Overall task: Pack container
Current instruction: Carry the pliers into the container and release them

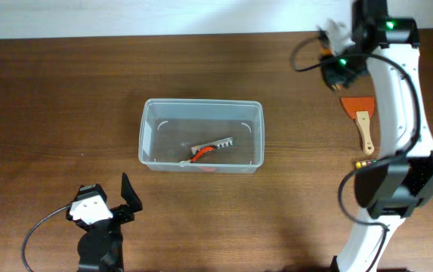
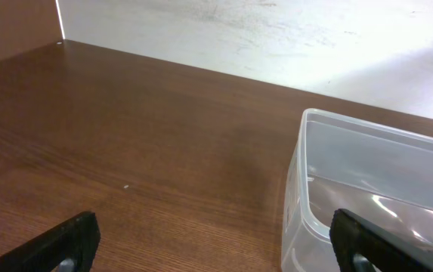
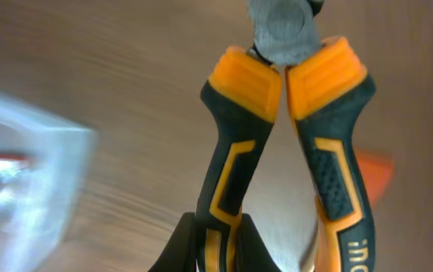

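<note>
The right gripper swings left in the overhead view next. It lowers the pliers onto the container's bare bottom beside the tool's red handle [image 1: 204, 149] below and releases them.
The container [image 1: 150, 130] is a large clear plastic bin at the table's middle, holding a small tool with a red handle [image 1: 204, 149]. Its near corner shows in the left wrist view [image 2: 307, 189] and blurred at the left of the right wrist view [image 3: 27, 174]. My left gripper [image 1: 114, 204] is open and empty, low on the table in front of the container's left corner. My right gripper [image 3: 218, 245] is shut on one handle of orange-and-black pliers [image 3: 276, 113], held up at the far right of the table [image 1: 335, 66].
An orange scraper with a wooden handle [image 1: 361, 117] lies at the right, under the right arm. A small case with coloured bits [image 1: 364, 162] peeks out beside the arm's base. The table's far edge meets a white wall.
</note>
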Robot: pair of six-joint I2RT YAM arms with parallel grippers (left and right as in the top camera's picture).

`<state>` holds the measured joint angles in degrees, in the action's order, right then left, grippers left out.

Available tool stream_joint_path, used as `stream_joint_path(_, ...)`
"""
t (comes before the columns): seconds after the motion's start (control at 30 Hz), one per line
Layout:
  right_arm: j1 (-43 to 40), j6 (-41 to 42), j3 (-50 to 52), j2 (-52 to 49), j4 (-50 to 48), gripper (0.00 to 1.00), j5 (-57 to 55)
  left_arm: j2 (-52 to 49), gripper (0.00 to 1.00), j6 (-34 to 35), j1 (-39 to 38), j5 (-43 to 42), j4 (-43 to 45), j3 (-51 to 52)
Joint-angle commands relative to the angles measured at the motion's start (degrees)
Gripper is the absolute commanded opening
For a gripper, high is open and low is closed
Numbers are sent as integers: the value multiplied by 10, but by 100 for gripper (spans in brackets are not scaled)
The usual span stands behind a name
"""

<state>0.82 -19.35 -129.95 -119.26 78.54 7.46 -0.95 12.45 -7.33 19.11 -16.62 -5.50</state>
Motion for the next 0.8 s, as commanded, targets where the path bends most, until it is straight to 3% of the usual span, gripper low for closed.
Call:
stream_joint_path(0.0,68,-113,-68,28,11,4,86,2,99,-5,-2,2,-1,2)
stream_joint_path(0.4,279,-383,-31,14,33,4,95,2,99,-5,-2,2,-1,2)
stream_joint_path(0.77,340,-399,129,-39,-50,4,95,2,99,-5,-2,2,-1,2)
